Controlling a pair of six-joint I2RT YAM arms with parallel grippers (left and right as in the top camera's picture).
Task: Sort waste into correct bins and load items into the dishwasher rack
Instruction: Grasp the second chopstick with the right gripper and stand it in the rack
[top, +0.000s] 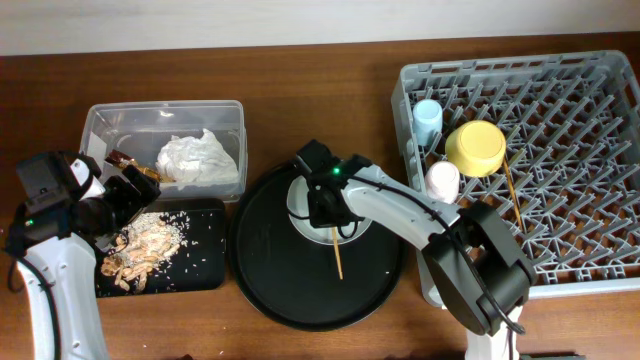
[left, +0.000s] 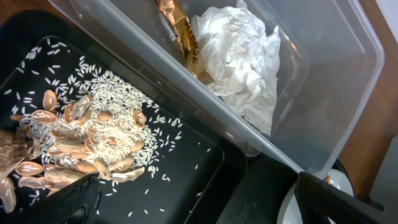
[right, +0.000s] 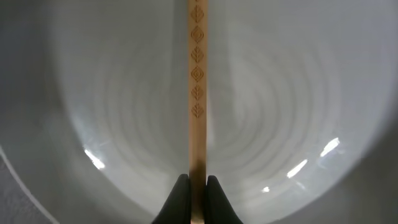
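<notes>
The second chopstick is in the grey rack. My right gripper needs to go up from the plate (top: 298, 198), past the yellow bowl, and then down beside that chopstick.
The clear tub (top: 100, 122) holds the white napkin (top: 198, 158) and the brown-and-gold wrapper (top: 135, 168); both show in the left wrist view, napkin (left: 242, 56) and wrapper (left: 180, 37). Tan food scraps (top: 140, 245) and rice lie in the shallow black tray (top: 205, 265), seen close as scraps (left: 81, 143) in the tray (left: 186, 180). My left gripper (top: 115, 205) hovers open over that tray (left: 199, 205). My right gripper (top: 320, 205) is shut on a chopstick (top: 336, 255) over the white plate (top: 298, 198); the wrist view shows jaws (right: 198, 186), chopstick (right: 198, 74) and plate (right: 292, 112).
The grey rack (top: 580, 270) at right holds a light-blue cup (top: 428, 118), a yellow bowl (top: 475, 148), a pale pink cup (top: 442, 180) and a second chopstick (top: 512, 195). The plate sits on a big round black tray (top: 260, 280). The plate's edge shows in the left wrist view (left: 287, 210).
</notes>
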